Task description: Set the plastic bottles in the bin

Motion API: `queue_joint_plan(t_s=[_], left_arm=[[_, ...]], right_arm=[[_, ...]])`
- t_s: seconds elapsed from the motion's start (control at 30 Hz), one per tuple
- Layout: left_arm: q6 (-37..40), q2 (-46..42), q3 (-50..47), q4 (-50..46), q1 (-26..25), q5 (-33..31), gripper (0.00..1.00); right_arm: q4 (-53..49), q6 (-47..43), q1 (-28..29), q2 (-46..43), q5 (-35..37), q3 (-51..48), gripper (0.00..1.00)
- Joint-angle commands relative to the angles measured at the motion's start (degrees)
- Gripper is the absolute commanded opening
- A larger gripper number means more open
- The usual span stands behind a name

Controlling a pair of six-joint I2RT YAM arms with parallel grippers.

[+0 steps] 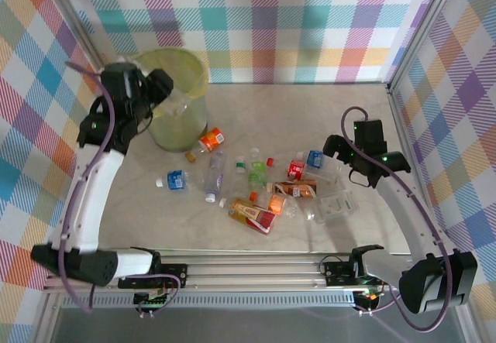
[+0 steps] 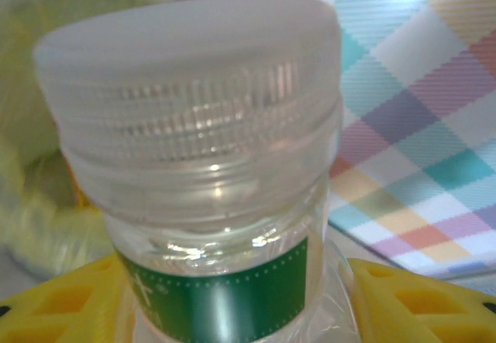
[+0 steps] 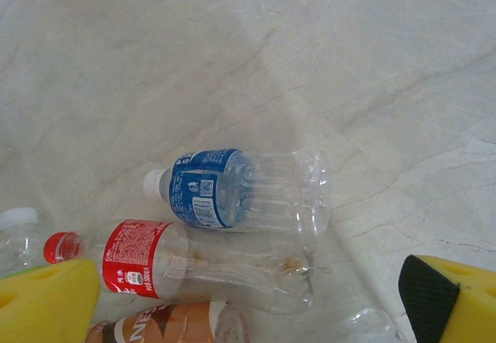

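Observation:
The bin's opening is outward and below; my left gripper will move outward, lower and open to release the clear bottle.
My left gripper (image 1: 165, 94) is raised at the bin (image 1: 191, 64), a round translucent bucket lined with a yellow-green bag. It is shut on a clear bottle with a white cap and green label (image 2: 217, 204), held between the yellow fingers (image 2: 70, 304). The bin's bag (image 2: 31, 196) blurs behind the bottle. Several plastic bottles lie scattered on the table, among them an orange-labelled one (image 1: 211, 138) near the bin. My right gripper (image 1: 345, 161) hangs open above a blue-labelled bottle (image 3: 240, 192) and a crushed red-labelled bottle (image 3: 178, 269), touching neither.
A brown-labelled bottle (image 3: 163, 327) lies at the near edge of the right wrist view. Checked walls enclose the marble table (image 1: 310, 111) on three sides. Bare tabletop stretches behind the bottle pile. A rail (image 1: 256, 269) runs along the front edge.

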Motion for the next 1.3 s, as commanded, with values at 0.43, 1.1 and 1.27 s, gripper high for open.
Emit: queue_joint_plan(t_s=[0.43,1.1,1.27], left_arm=[[14.4,28.5,29.6,-0.4,8.5,4.2,0.44],[23.6,42.6,33.7,-7.2,9.4,7.0,0.48],[23.3,43.8,32.3,-6.9,9.4,7.9,0.5]], right_arm=[[-6.0,7.7,0.2,0.7,-2.0,4.0,1.0],[-14.7,12.1,-2.7,2.2,-1.2,4.5,1.0],[-15.0,12.7,-3.4,1.0,-1.1,2.3,1.0]])
